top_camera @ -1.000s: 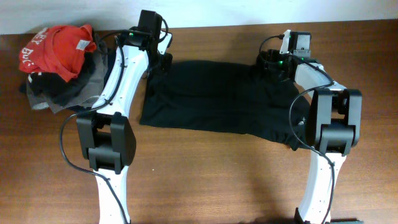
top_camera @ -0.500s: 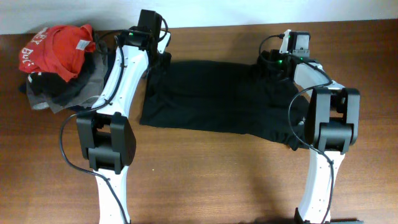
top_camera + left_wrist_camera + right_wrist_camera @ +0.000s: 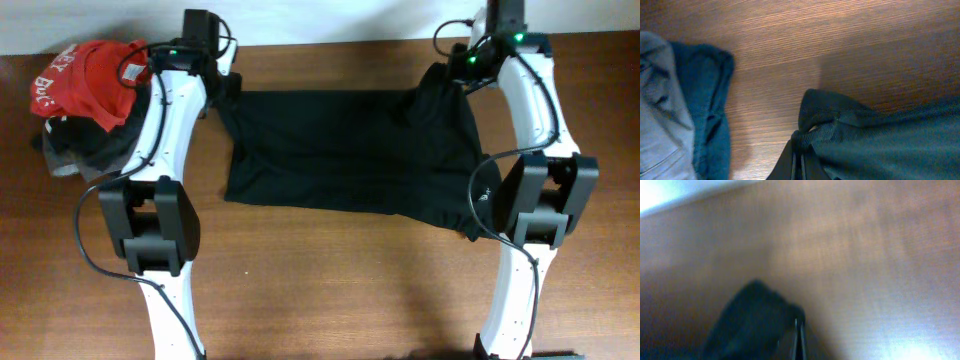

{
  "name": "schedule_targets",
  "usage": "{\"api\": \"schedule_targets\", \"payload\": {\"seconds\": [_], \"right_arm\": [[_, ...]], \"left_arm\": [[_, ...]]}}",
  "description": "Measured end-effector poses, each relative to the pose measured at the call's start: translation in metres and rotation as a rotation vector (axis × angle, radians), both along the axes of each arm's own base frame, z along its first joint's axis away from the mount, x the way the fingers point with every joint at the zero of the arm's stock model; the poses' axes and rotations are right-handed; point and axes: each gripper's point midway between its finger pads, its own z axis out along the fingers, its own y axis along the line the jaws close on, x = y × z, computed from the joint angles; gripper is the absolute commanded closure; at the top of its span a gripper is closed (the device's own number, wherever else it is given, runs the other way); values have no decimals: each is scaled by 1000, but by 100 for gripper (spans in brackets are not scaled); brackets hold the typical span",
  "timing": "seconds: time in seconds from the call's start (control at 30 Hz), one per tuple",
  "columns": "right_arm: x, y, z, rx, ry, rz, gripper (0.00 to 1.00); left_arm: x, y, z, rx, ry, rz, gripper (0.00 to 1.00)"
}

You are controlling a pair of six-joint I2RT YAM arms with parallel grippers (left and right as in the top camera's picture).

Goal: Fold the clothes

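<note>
The bunched fabric comes back with my right gripper along the shirt's side edge (image 3: 477, 148) and gets released next, since that edge still lies stretched back from the held far corner.
The clothes, a large black shirt (image 3: 350, 150), lie across the middle of the wooden table, with both far corners pulled up and outward. My left gripper (image 3: 224, 92) is shut on the far left corner. In the left wrist view its jaws (image 3: 799, 167) pinch a bunched fold of the dark fabric (image 3: 880, 140) above the wood. My right gripper (image 3: 443, 78) is shut on the far right corner. The right wrist view is blurred, but its jaws (image 3: 799, 340) are closed with black cloth (image 3: 755, 320) hanging beside them.
A red shirt with white lettering (image 3: 90, 75) tops a heap of grey and navy garments (image 3: 85, 150) at the far left, near my left arm. The grey garment (image 3: 660, 110) and the navy one (image 3: 710, 115) show beside the held corner. A white wall (image 3: 330, 18) borders the far edge.
Both arms have swung outward and toward the far edge, lifting the shirt's far corners and stretching its far hem. The right gripper closed on its corner.
</note>
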Motion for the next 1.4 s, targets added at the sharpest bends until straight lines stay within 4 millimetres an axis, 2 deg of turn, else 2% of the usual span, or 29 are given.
{"api": "schedule_targets", "payload": {"seconds": [0.1,0.17,0.37,0.53,0.73,0.97,1.13,1.27,1.33,1.4], "right_arm": [[-28,-8,18,11,94,-12,96],[-47,-14,20,21,161,-26,96],[-103,-45,11,74,373,-102,96],[-134,-66,9,118,477,-147,96],[-154,-62,10,131,560,-140,96],[-163,-61,3,117,605,-132,96],[-175,-63,-20,99,678,-131,96],[-185,-64,-49,90,729,-131,96],[-191,-63,-63,91,752,-131,96],[-197,-63,-74,89,775,-131,96]], "left_arm": [[1,13,0,0,-1,23,99],[1,16,0,-1,-1,28,99],[-1,12,-1,-9,11,21,99],[-11,7,-5,-20,54,8,100],[-32,6,-13,-17,144,4,99],[-49,6,-18,-11,217,2,100],[-61,-4,-20,-1,260,-19,99],[-68,-16,-22,9,283,-46,99],[-69,-21,-23,14,287,-55,93],[-71,-24,-25,18,295,-61,80]]}}
